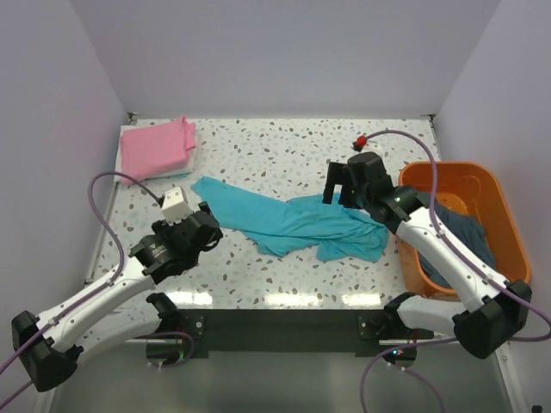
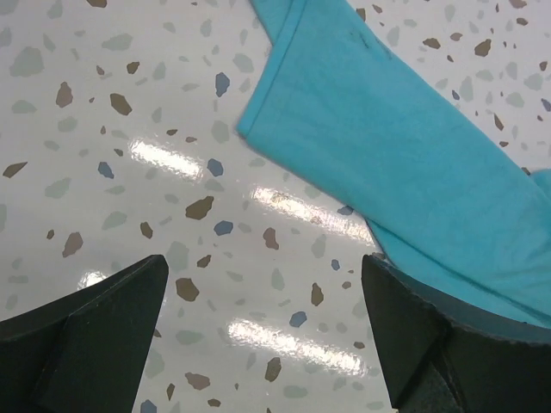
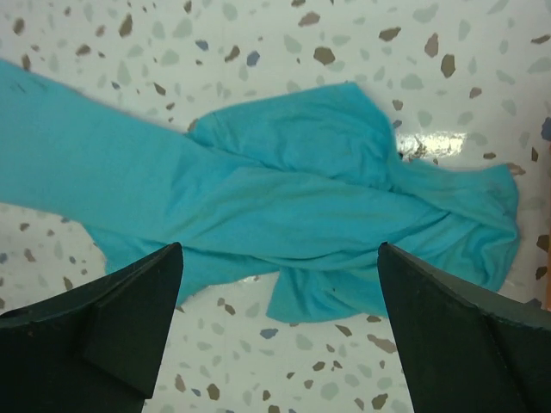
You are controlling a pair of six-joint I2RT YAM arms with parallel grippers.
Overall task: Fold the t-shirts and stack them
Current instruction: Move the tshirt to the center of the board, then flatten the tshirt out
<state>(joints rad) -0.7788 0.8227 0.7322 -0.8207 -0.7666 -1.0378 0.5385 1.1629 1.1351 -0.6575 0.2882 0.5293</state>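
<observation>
Next, my left gripper will move down and outward onto the turquoise t-shirt's hemmed corner, because bare table leaves that corner exposed.
A turquoise t-shirt lies crumpled and stretched out across the middle of the table. It also fills the right wrist view and the upper right of the left wrist view. A pink t-shirt lies folded at the back left. A dark grey-blue t-shirt sits in the orange tub. My left gripper is open over bare table beside the turquoise shirt's left end. My right gripper hangs open above the shirt's bunched right part, holding nothing.
The orange tub stands at the right edge of the table, under my right arm. A small red piece sits on the right arm's cable at the back. Walls close in the table on the left, back and right.
</observation>
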